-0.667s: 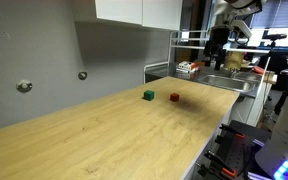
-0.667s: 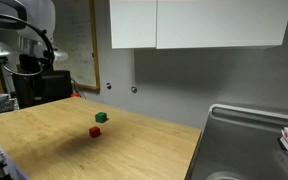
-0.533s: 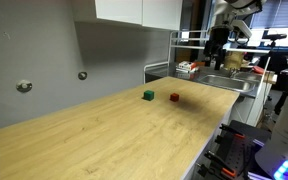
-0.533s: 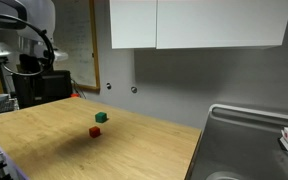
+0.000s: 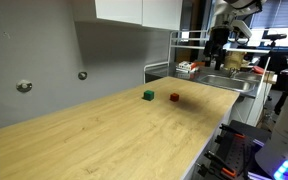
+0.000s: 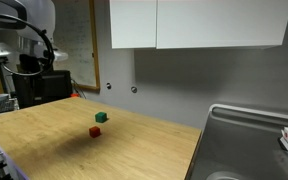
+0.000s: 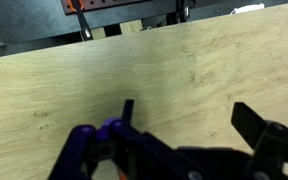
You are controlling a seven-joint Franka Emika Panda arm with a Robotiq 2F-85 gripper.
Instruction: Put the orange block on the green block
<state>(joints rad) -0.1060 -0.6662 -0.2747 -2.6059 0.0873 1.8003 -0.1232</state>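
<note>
My gripper is high above bare wood with open fingers, well short of the orange cube, so next it needs to move outward and far down onto the orange block (image 5: 174, 97).
The orange block (image 5: 174, 97) is a tiny red-orange cube on the wooden counter. The green block (image 5: 148, 96) is a tiny dark green cube a short way beside it, not touching. Both also show in an exterior view, the orange block (image 6: 95, 131) nearer the camera than the green block (image 6: 101, 117). My gripper (image 7: 189, 115) is open and empty above bare wood; neither block shows in the wrist view. In both exterior views the arm (image 5: 217, 40) (image 6: 29, 62) stands high, off the counter's end and far from the blocks.
A steel sink (image 5: 230, 82) (image 6: 246, 140) adjoins the counter at one end, with a small box (image 5: 187, 68) near it. White wall cabinets (image 6: 199, 24) hang above the back wall. The counter's front edge (image 5: 199, 150) drops off.
</note>
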